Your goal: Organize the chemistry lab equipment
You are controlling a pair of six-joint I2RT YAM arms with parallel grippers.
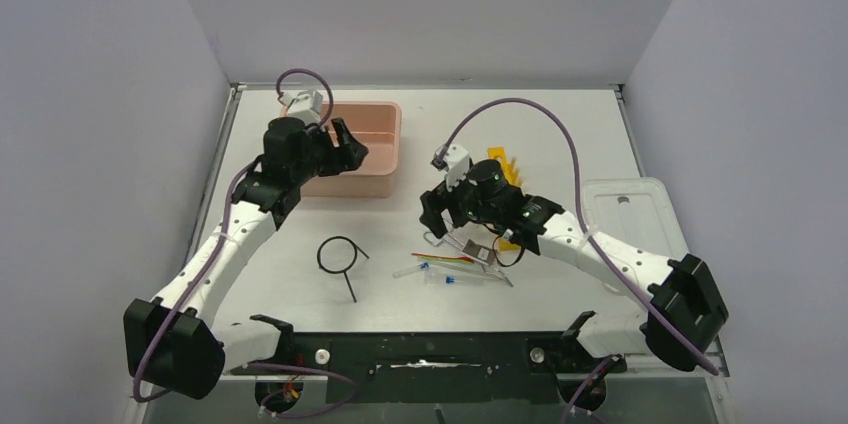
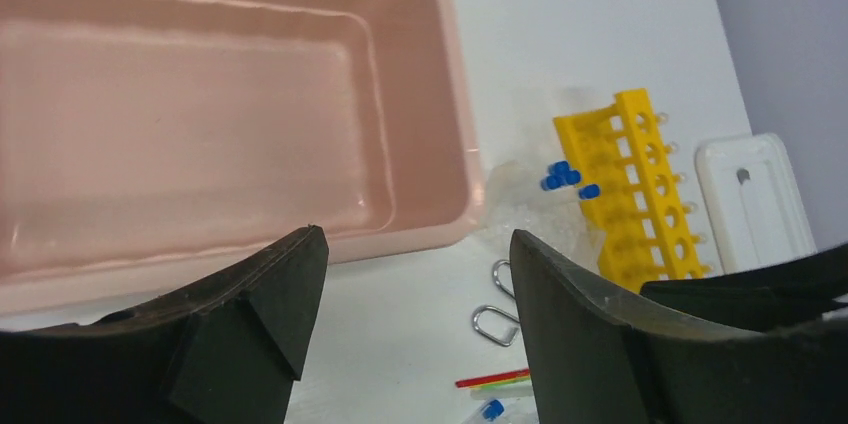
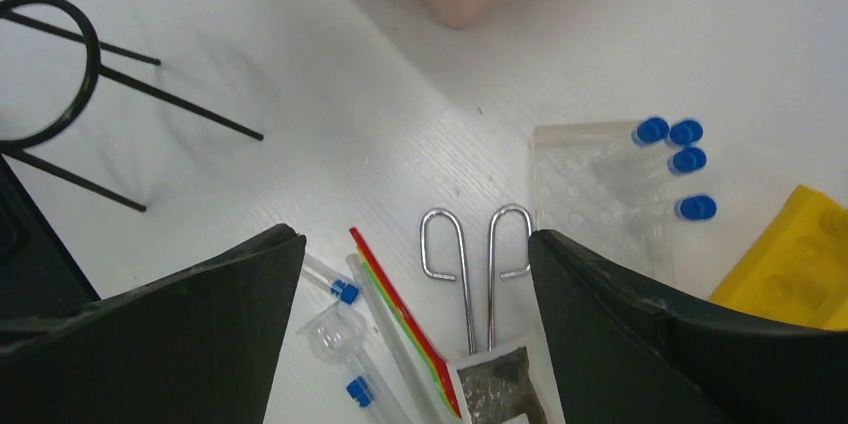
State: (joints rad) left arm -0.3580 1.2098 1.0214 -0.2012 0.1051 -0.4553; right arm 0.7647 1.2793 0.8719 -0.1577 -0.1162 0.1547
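Observation:
My right gripper needs to go left in the top view and close on the black wire ring's tub-side rim, as the ring is clear of the pile.
My left gripper [image 1: 345, 147] hangs open over the near edge of the pink tub [image 1: 372, 134], nothing between its fingers [image 2: 290, 284]. My right gripper [image 1: 440, 221] is open above the metal tongs [image 3: 475, 269], whose wire loops lie between its fingertips on the table. Thin coloured sticks [image 3: 400, 314] and loose blue-capped tubes [image 3: 340, 292] lie just left of the tongs. A clear plastic bag [image 3: 595, 184] holds several blue-capped tubes [image 3: 675, 159] beside the yellow holed rack [image 3: 800, 264]. The black wire ring with three legs [image 1: 339, 255] lies apart, left of the pile.
The pink tub [image 2: 200, 104] shows nothing inside in the left wrist view. A white lid [image 1: 625, 209] lies flat at the right, past the yellow rack [image 1: 505, 169]. A small white packet with dark contents [image 3: 500, 384] covers the tongs' middle. Grey walls close in the table.

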